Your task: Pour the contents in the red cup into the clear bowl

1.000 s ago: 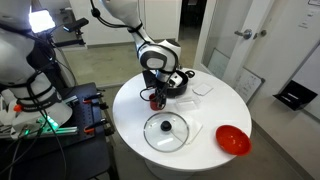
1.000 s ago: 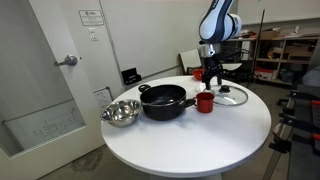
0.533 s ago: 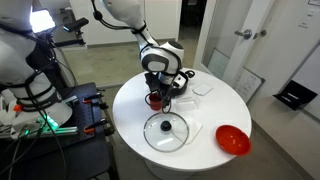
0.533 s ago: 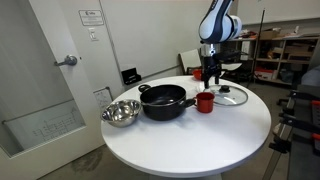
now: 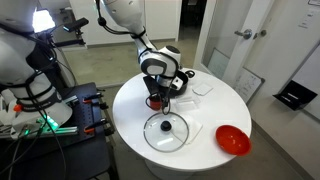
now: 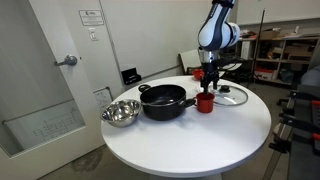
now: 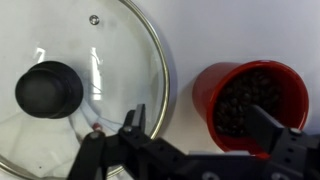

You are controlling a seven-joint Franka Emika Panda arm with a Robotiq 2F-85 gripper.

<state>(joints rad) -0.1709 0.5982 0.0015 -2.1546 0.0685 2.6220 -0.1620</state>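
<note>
I need to lower my open gripper onto the red cup's side nearest the glass lid: one finger is outside it, the other over the grains.
The red cup [image 7: 250,95] holds dark grains and stands on the white table next to the glass lid. It also shows in both exterior views [image 5: 154,101] [image 6: 204,103]. My gripper [image 7: 200,128] is open and just above the cup. One finger is outside the cup's left wall and the other is over its inside. The gripper also shows in both exterior views [image 5: 155,90] [image 6: 206,86]. A pale, faint shape [image 5: 203,88] behind the pot may be the clear bowl, but I cannot tell for sure.
A black pot [image 6: 165,100] with two short handles stands beside the cup. The glass lid [image 7: 80,85] with a black knob lies close on the cup's other side. A metal bowl [image 6: 120,112] and a wide red bowl [image 5: 232,139] sit near the round table's edges.
My gripper has come down toward the red cup, still open. The cup and the other things have not moved.
</note>
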